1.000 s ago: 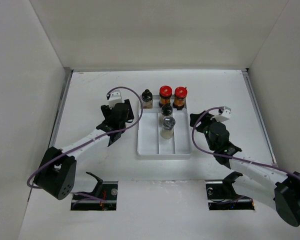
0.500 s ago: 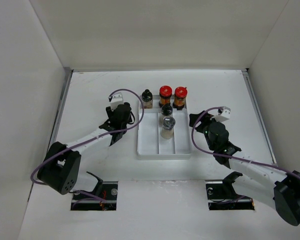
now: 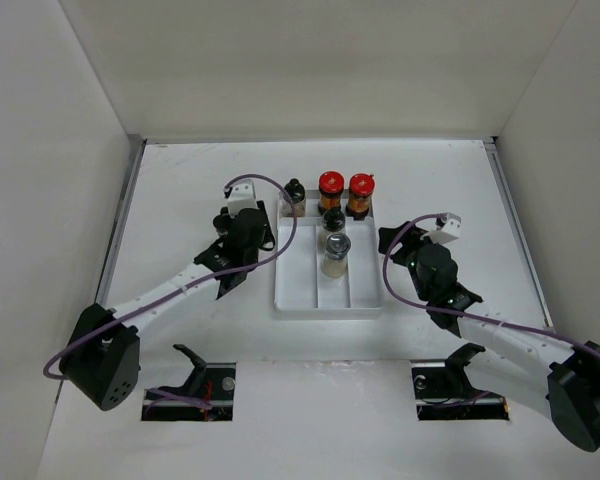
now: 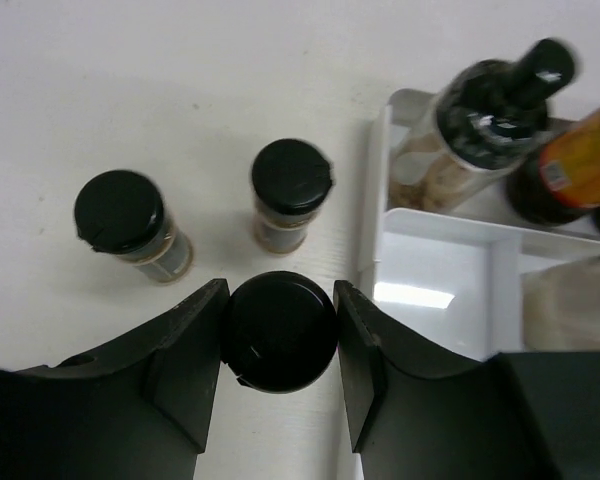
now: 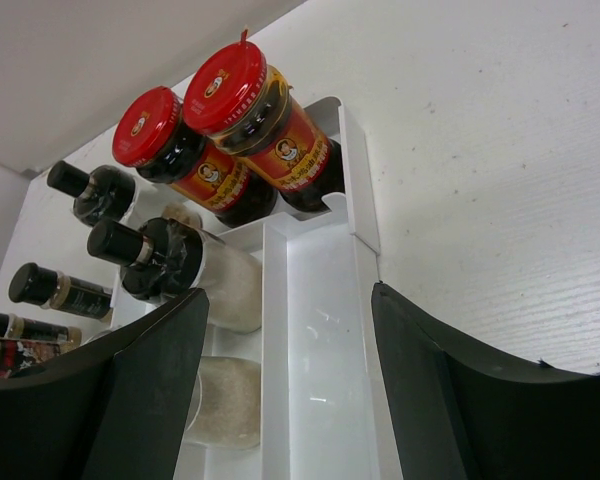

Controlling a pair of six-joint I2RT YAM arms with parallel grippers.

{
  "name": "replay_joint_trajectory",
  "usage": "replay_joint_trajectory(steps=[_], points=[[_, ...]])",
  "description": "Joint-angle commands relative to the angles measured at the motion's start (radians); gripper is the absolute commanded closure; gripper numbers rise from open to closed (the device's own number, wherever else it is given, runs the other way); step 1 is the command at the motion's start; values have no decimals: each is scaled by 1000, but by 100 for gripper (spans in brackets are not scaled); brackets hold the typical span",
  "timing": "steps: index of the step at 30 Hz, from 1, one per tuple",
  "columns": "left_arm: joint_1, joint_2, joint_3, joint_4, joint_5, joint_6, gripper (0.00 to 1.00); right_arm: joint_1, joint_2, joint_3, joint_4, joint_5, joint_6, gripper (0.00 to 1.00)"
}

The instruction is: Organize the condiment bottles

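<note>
The left gripper next carries the already lifted black-capped bottle across the tray's rim and lowers to release it at the adjacent lane's far end, since that lane is empty.
My left gripper (image 4: 279,297) is shut on a black-capped condiment bottle (image 4: 278,335) that hangs above the table just left of the white tray (image 4: 380,200). Two more black-capped bottles (image 4: 118,212) (image 4: 291,178) stand beyond it. In the top view the left gripper (image 3: 248,238) covers two of these three, and one shows just left of it. The tray (image 3: 298,290) holds two red-capped jars (image 3: 329,185) (image 3: 360,187) at its far end. It also holds two black-capped bottles (image 3: 294,194) (image 3: 332,221) and a silver-capped jar (image 3: 336,250). My right gripper (image 5: 290,300) is open over the tray's right edge, holding nothing.
White walls close in the table on the left, back and right. The tray's right lane (image 5: 325,330) lies bare between my right fingers. Two cut-outs with dark fittings (image 3: 190,380) (image 3: 458,385) sit at the near edge.
My left gripper has closed on the black-capped bottle, and its wrist has shifted a little right toward the tray. The right arm has hardly moved.
</note>
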Motion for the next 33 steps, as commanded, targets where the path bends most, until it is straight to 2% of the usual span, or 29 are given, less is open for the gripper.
replay_joint_trajectory(steps=[1, 15, 23, 25, 30, 33], points=[[-62, -31, 99, 19, -7, 17, 67, -6, -7, 9, 43, -2, 1, 27], [-131, 340, 323, 166, 78, 20, 66, -9, -26, 4, 40, -1, 1, 27], [-130, 431, 332, 175, 79, 15, 65, -8, -30, 4, 38, -2, 1, 26], [-135, 436, 325, 174, 72, 14, 60, -11, -33, 2, 38, -2, 1, 26], [-138, 408, 294, 175, 49, 3, 37, -8, -26, 6, 38, -2, 1, 24], [-139, 371, 285, 171, 32, 12, 27, -11, -28, 4, 38, -2, 1, 24]])
